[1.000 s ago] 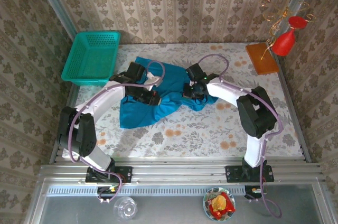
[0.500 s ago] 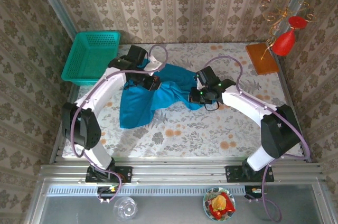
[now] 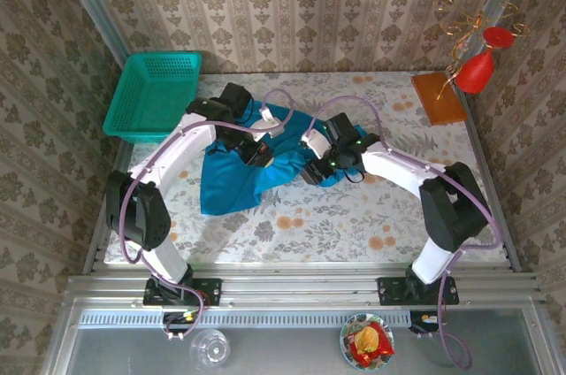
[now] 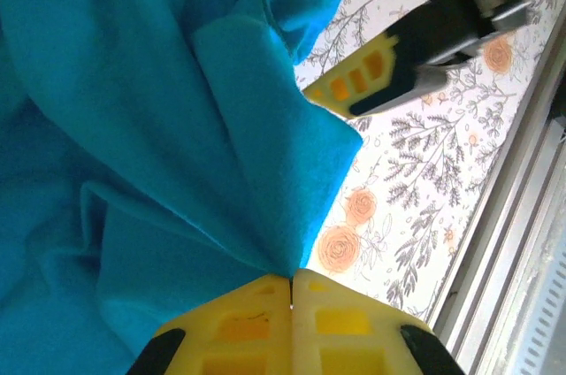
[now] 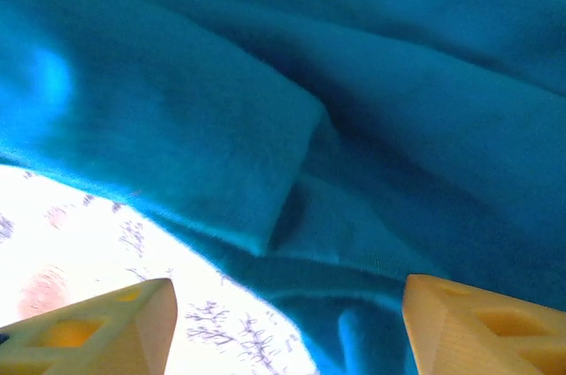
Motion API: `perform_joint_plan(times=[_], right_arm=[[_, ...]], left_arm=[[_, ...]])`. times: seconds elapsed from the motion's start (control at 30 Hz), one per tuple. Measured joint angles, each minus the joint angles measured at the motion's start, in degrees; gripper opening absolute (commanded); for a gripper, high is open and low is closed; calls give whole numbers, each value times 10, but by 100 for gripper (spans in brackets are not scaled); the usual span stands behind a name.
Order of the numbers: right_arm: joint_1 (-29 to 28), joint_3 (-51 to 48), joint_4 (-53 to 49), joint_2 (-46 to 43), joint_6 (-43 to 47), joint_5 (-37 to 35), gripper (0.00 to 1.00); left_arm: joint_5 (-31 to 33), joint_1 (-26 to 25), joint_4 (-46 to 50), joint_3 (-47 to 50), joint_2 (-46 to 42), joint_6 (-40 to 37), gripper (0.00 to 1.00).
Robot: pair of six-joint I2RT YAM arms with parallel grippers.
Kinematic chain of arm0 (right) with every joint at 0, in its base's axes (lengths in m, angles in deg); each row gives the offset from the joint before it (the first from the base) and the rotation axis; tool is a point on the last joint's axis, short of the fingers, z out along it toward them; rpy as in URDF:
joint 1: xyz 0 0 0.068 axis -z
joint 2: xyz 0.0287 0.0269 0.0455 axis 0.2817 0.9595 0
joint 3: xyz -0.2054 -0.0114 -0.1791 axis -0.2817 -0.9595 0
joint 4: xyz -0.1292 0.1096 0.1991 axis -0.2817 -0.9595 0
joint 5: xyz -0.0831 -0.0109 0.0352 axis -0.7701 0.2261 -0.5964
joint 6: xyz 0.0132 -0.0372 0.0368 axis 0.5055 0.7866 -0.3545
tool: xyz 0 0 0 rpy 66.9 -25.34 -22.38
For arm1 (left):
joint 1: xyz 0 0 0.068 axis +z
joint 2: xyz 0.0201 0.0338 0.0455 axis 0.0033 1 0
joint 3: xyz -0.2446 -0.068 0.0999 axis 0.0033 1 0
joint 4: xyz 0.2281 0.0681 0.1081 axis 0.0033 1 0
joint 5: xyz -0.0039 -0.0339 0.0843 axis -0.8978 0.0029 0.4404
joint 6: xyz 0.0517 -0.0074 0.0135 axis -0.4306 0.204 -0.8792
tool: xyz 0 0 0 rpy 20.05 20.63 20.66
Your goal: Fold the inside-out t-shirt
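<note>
The cloth is bunched, so my left gripper should move outward over the shirt's far part and let go of the pinched fold there.
The inside-out t-shirt [image 3: 232, 182] lies bunched on the flowered table, plain blue-teal. My left gripper [image 3: 256, 153] is over the shirt's upper middle. In the left wrist view the left gripper [image 4: 291, 285] is shut on a pinched fold of the t-shirt [image 4: 133, 127], which fans out from the yellow tips. My right gripper [image 3: 311, 164] hovers at the shirt's right edge, and one of its yellow fingers [image 4: 363, 79] shows in the left wrist view. In the right wrist view the right gripper [image 5: 287, 326] stands open just over a hem of the t-shirt [image 5: 371, 83], holding nothing.
A teal mesh basket [image 3: 156, 96] stands at the table's back left. An orange-brown block [image 3: 438, 97] and a red goblet on a wire stand [image 3: 478, 67] are at the back right. Bare flowered table [image 3: 354, 225] stretches in front of the shirt. The metal rail [image 3: 301, 286] runs along the near edge.
My right gripper has gone from shut to open and come back left to the shirt's right edge. My left gripper has shifted a little right and up, still pinching the cloth.
</note>
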Motion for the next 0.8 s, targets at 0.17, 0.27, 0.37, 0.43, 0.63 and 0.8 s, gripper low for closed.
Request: perform_joint_plan(times=[0.17, 0.27, 0.37, 0.43, 0.63, 0.8], right_arm=[[3, 52, -2, 71, 94, 16, 39], [3, 65, -3, 76, 121, 35, 7], [3, 59, -8, 66, 125, 56, 0], [1, 36, -14, 40, 125, 74, 0], [-21, -42, -26, -70, 95, 161, 0], [-33, -69, 16, -97, 37, 195, 0]], left_arm=[[-2, -6, 14, 7, -1, -12, 0], [13, -7, 15, 11, -1, -13, 0], [49, -2, 7, 16, -3, -7, 0], [76, 6, -7, 18, -3, 3, 0], [134, 29, -83, 19, 1, 55, 7], [150, 31, -150, 14, 40, 116, 31]])
